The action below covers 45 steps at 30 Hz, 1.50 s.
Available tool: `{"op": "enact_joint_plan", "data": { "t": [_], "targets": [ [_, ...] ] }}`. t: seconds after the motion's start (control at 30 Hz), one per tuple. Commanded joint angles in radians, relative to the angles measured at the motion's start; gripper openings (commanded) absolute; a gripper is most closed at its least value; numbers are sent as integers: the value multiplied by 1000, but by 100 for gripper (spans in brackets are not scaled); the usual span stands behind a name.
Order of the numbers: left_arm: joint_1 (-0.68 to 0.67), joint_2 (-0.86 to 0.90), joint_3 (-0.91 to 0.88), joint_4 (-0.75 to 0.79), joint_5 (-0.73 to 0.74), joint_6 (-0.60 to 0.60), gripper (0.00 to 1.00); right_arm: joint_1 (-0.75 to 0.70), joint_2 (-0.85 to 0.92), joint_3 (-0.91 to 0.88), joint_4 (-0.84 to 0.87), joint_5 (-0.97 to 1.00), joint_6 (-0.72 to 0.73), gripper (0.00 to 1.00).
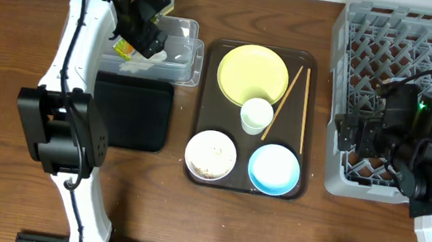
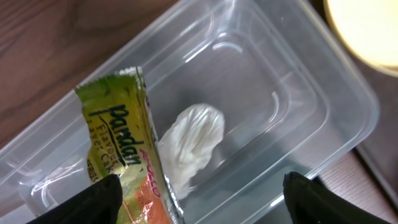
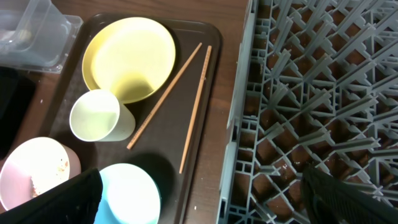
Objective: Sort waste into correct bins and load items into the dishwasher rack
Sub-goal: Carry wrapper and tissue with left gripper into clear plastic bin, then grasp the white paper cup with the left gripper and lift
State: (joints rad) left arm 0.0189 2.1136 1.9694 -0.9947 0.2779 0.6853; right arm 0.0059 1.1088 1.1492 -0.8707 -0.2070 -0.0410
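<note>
My left gripper is about to lift from the clear tub (image 1: pixel 180 59). It will then go down onto the white cup's rim on the tub side, because the cup's opening faces up.
My left gripper (image 1: pixel 142 38) is open over the clear tub (image 1: pixel 180 59). In the left wrist view the green-and-yellow wrapper (image 2: pixel 121 155) and the white crumpled scrap (image 2: pixel 193 140) lie inside the clear tub (image 2: pixel 280 81), between the spread fingers (image 2: pixel 202 205). The black tray (image 1: pixel 131 111) sits just in front of the tub. The yellow plate (image 1: pixel 253 74), white cup (image 1: pixel 256 115), pinkish bowl (image 1: pixel 211 155) holding rice grains, light blue bowl (image 1: pixel 274 168) and two chopsticks (image 1: pixel 304 107) rest on the brown serving tray. My right gripper (image 3: pixel 208 205) is open and empty above the grey rack's left wall (image 3: pixel 233 155).
The brown serving tray (image 1: pixel 206 95) lies between the bins and the grey rack (image 1: pixel 421 89). Wooden table shows in front of the tray and bins. The left arm's base (image 1: pixel 60 130) stands in front of the black tray.
</note>
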Motion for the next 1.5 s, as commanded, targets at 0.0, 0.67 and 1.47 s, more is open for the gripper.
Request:
{"op": "enact_joint_plan", "data": {
  "t": [0.0,0.67,1.47],
  "targets": [
    [-9,-90,54,-6,2,-150,88,8,-3,19,2,-23,-8,99],
    [-102,-319,33,-232,127,-288,86,8,-3,19,-22,-212,-9,99],
    [-464,-51,-121,-124,132,-774,52,8,-2,19,-50,-212,-8,93]
  ]
}}
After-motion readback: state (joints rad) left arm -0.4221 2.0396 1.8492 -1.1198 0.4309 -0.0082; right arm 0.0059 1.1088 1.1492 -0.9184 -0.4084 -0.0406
